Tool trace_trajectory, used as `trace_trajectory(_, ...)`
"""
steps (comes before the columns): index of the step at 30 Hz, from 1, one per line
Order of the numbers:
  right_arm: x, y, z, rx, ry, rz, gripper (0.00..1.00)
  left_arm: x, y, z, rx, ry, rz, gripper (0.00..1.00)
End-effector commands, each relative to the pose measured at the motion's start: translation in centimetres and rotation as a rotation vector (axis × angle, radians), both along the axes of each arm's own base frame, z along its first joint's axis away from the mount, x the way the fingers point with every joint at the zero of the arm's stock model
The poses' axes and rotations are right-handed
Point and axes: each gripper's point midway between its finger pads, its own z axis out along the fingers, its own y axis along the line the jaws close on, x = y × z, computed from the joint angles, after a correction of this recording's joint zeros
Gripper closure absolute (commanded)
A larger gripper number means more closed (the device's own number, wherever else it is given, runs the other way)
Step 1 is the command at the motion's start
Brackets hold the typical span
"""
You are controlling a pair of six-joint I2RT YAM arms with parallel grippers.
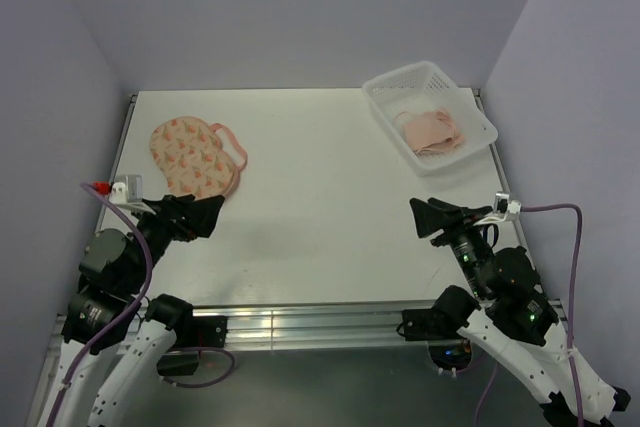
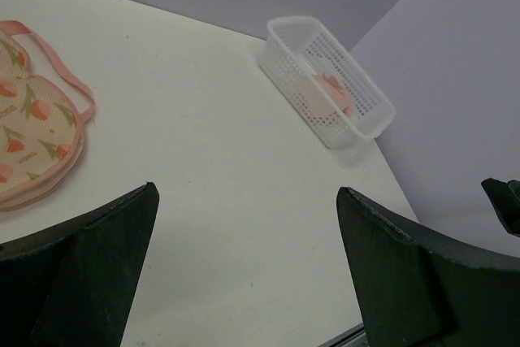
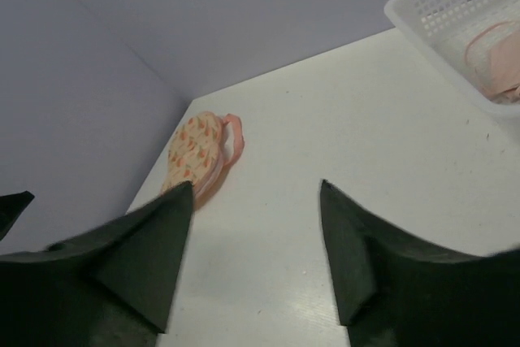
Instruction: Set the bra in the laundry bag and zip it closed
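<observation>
Next, my left gripper moves outward and lower onto the bag's pink zipper edge beside the loop, since that edge lies outward of and below it.
The pale pink bra lies bunched inside the white lattice basket at the back right; its pink shows through the basket wall and at the right wrist view's edge. The cream laundry bag with orange print and a pink loop lies flat at the back left. My left gripper hovers just in front of the bag, open and empty. Over the table's right front, my right gripper also stands open with nothing in it.
The white table is walled by pale purple panels at the back and both sides. The basket stands against the right rear corner. A metal rail runs along the near edge between the arm bases.
</observation>
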Motion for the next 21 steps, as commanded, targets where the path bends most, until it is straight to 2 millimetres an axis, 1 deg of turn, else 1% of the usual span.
trace_trajectory(1, 0.1, 0.3, 0.7, 0.031, -0.02, 0.01, 0.37, 0.9, 0.7, 0.9, -0.023, -0.001, 0.062, 0.01)
trace_trajectory(2, 0.1, 0.4, 0.5, 0.032, -0.011, 0.01, 0.64, 1.1, 0.8, 0.7, -0.023, 0.009, 0.073, 0.01)
trace_trajectory(3, 0.1, 0.6, 0.4, 0.03, -0.006, 0.017, 0.74, 1.4, 0.8, 0.5, -0.031, 0.022, 0.083, 0.01)
trace_trajectory(4, 0.2, 0.8, 0.3, 0.029, -0.002, 0.023, 0.85, 2.2, 0.8, 0.2, -0.023, 0.038, 0.094, 0.01)
trace_trajectory(5, 0.2, 1.0, 0.3, 0.028, 0.001, 0.032, 0.99, 2.7, 0.7, 0.0, -0.02, 0.048, 0.099, 0.17)
trace_trajectory(6, 0.1, 1.4, 0.3, 0.027, 0.003, 0.051, 1.0, 3.1, 0.5, -0.3, -0.027, 0.065, 0.103, 0.24)
trace_trajectory(7, 0.2, 1.7, 0.1, 0.024, 0.011, 0.059, 1.0, 4.1, 0.1, -1.1, -0.021, 0.105, 0.106, 0.3)
trace_trajectory(8, 0.2, 2.0, 0.4, 0.033, 0.002, 0.074, 1.0, 4.7, 0.0, -1.2, -0.025, 0.111, 0.114, 0.34)
trace_trajectory(9, 0.4, 2.5, 0.0, 0.025, 0.006, 0.086, 0.98, 5.4, -0.1, -1.6, -0.036, 0.134, 0.13, 0.42)
trace_trajectory(10, 0.5, 3.3, -0.4, 0.01, 0.02, 0.116, 0.94, 6.5, -0.2, -2.9, -0.02, 0.183, 0.153, 0.45)
trace_trajectory(11, 0.5, 3.9, -0.6, 0.01, 0.023, 0.138, 0.88, 7.6, 0.5, -3.3, -0.008, 0.195, 0.211, 0.48)
trace_trajectory(12, 0.6, 4.4, -0.8, 0.003, 0.029, 0.155, 0.85, 8.3, 1.0, -4.0, -0.01, 0.227, 0.258, 0.51)
trace_trajectory(13, 0.7, 5.3, -1.5, -0.016, 0.051, 0.19, 0.83, 9.4, 1.1, -5.4, 0.007, 0.276, 0.295, 0.51)
trace_trajectory(14, 0.8, 5.8, -1.8, -0.016, 0.055, 0.205, 0.78, 10.5, 1.7, -5.1, 0.004, 0.249, 0.347, 0.52)
trace_trajectory(15, 0.9, 6.2, -2.1, -0.024, 0.059, 0.22, 0.75, 11.7, 1.7, -6.7, 0.027, 0.291, 0.378, 0.52)
trace_trajectory(16, 0.9, 7.0, -2.4, -0.034, 0.061, 0.255, 0.71, 12.4, 1.8, -6.8, 0.036, 0.296, 0.396, 0.51)
trace_trajectory(17, 0.9, 7.4, -2.9, -0.042, 0.071, 0.27, 0.7, 13.2, 1.7, -7.3, 0.065, 0.305, 0.405, 0.5)
trace_trajectory(18, 0.9, 7.8, -3.4, -0.048, 0.081, 0.286, 0.69, 14.7, 1.6, -9.0, 0.105, 0.343, 0.43, 0.5)
trace_trajectory(19, 0.8, 8.2, -3.5, -0.045, 0.084, 0.301, 0.67, 15.6, 1.5, -8.9, 0.122, 0.345, 0.436, 0.5)
trace_trajectory(20, 0.7, 8.6, -3.8, -0.044, 0.083, 0.327, 0.66, 16.3, 1.5, -9.6, 0.164, 0.358, 0.441, 0.49)
trace_trajectory(21, 0.6, 8.9, -4.0, -0.041, 0.087, 0.337, 0.65, 17.5, 1.4, -11.5, 0.206, 0.402, 0.457, 0.49)
